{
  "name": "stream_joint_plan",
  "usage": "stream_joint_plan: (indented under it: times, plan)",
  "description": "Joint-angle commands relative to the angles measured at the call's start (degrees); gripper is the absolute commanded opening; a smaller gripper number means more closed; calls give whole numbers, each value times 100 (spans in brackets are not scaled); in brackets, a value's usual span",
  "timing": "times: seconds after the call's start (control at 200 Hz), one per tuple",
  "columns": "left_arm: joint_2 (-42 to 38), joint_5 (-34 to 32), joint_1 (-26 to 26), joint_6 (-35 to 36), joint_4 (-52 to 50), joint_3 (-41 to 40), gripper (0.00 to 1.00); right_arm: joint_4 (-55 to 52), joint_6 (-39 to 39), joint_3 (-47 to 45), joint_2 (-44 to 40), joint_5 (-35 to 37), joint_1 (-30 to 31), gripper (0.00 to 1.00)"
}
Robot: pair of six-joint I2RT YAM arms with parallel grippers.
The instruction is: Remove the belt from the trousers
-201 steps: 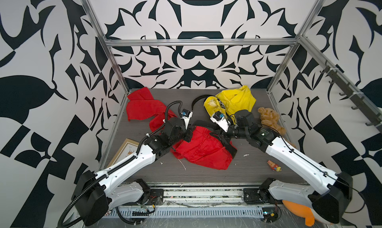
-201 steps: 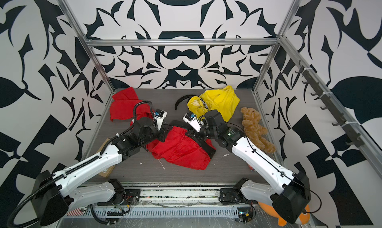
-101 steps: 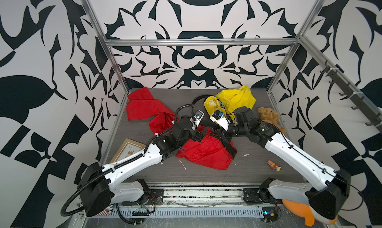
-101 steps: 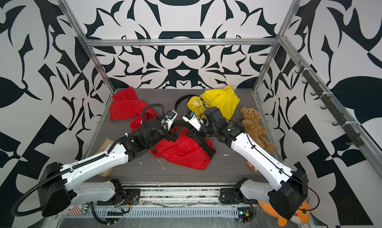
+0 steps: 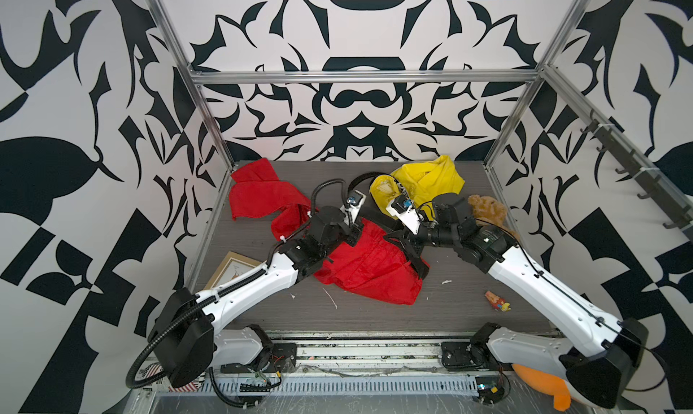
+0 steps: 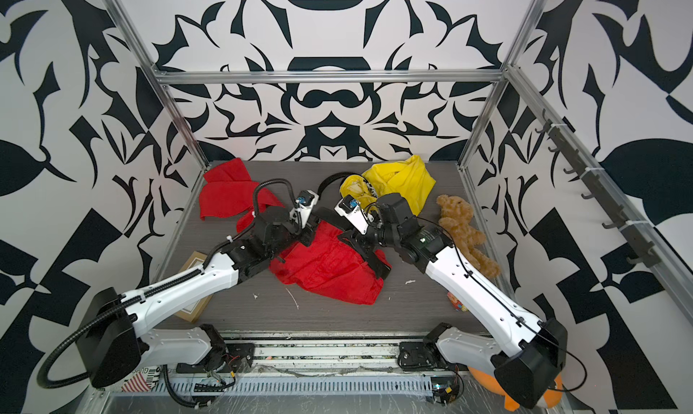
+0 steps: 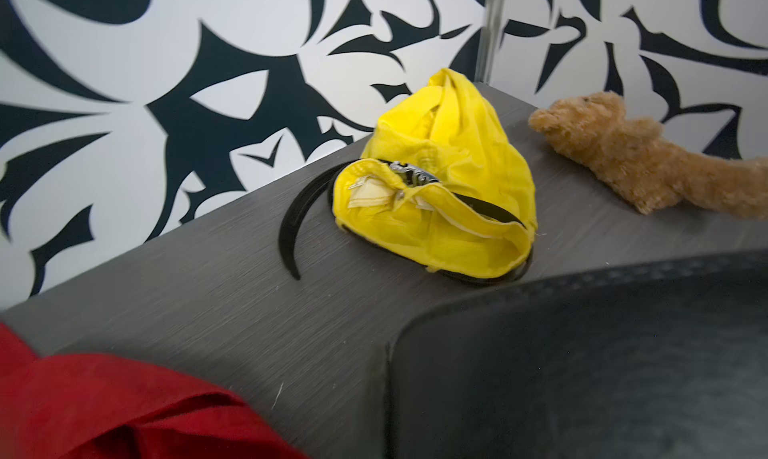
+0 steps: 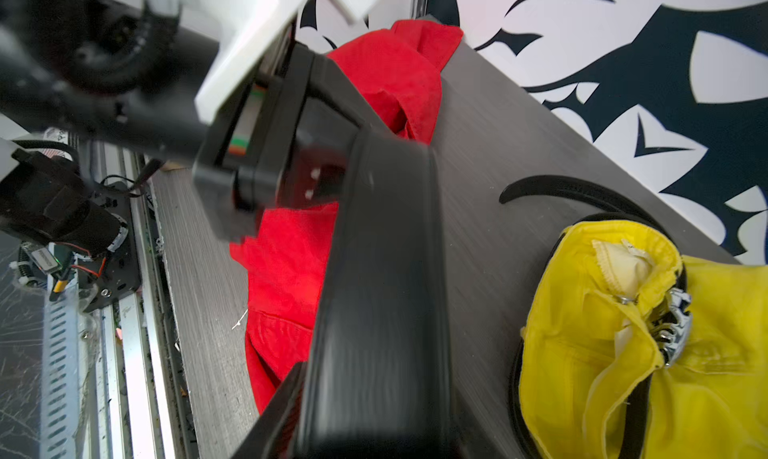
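Note:
I will pull my left gripper with the strap away from my right gripper, toward the second red garment, and let the strap go, because the belt (image 5: 418,264) still crosses the waistband of the trousers.
Red trousers (image 5: 375,269) lie crumpled mid-table in both top views, and their black belt (image 5: 418,264) crosses the right end of the waistband. My right gripper (image 5: 399,239) is shut on that belt. In the right wrist view the broad belt (image 8: 374,290) runs out from the jaws towards my left gripper (image 8: 320,178). My left gripper (image 5: 355,233) is shut on the black belt too, which is stretched between both grippers. In the left wrist view, red cloth (image 7: 104,407) and the black belt (image 7: 582,353) fill the near edge.
Yellow trousers (image 5: 423,183) with their own black belt (image 7: 291,224) sit at the back. A second red garment (image 5: 258,194) lies back left. A teddy bear (image 5: 487,209) is behind my right arm. A picture frame (image 5: 232,269) rests by the left wall and a small wrapper (image 5: 497,301) lies front right.
My left gripper slid right along the red waistband towards my right gripper, opened wide, then shut on the belt there. My right gripper kept its hold and hardly moved.

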Motion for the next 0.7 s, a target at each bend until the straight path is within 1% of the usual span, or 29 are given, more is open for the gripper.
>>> stream_joint_plan:
  times: [0.0, 0.105, 0.18, 0.26, 0.345, 0.425, 0.44, 0.48, 0.545, 0.6, 0.66, 0.685, 0.695]
  plan:
    - [-367, -424, 993, -1152, -619, -243, 0, -146, 23, 37, -426, 60, -212, 0]
    - [-503, 24, 1752, -1846, -947, -392, 0, -164, 18, 19, -457, 60, -354, 0]
    - [-448, 384, 2228, -2324, -1210, -460, 0, -136, 33, 19, -477, 60, -401, 0]
    - [-256, 757, 2594, -2733, -1419, -496, 0, -97, 71, 28, -488, 60, -422, 0]
    - [-23, 1125, 2856, -3110, -1474, -562, 0, -93, 92, 62, -446, 16, -421, 0]
    - [81, 1431, 3040, -3467, -1454, -615, 0, -120, 115, 89, -426, -2, -424, 0]
    - [253, 1519, 3078, -3535, -1431, -626, 0, -126, 119, 93, -418, -9, -420, 0]
    - [357, 1707, 3176, -3669, -1343, -665, 0, -149, 119, 98, -427, -2, -419, 0]
    - [477, 1842, 3245, -3850, -1355, -665, 0, -183, 120, 120, -433, -17, -418, 0]
    - [512, 1952, 3238, -3744, -1319, -596, 0, -201, 120, 133, -439, -31, -420, 0]
    - [426, 1744, 3027, -3484, -1403, -476, 0, -218, 135, 150, -413, -44, -423, 0]
    - [373, 1610, 2916, -3343, -1461, -404, 8, -232, 134, 159, -402, -49, -419, 0]
    - [354, 1554, 2873, -3273, -1501, -373, 13, -235, 136, 159, -400, -51, -418, 0]
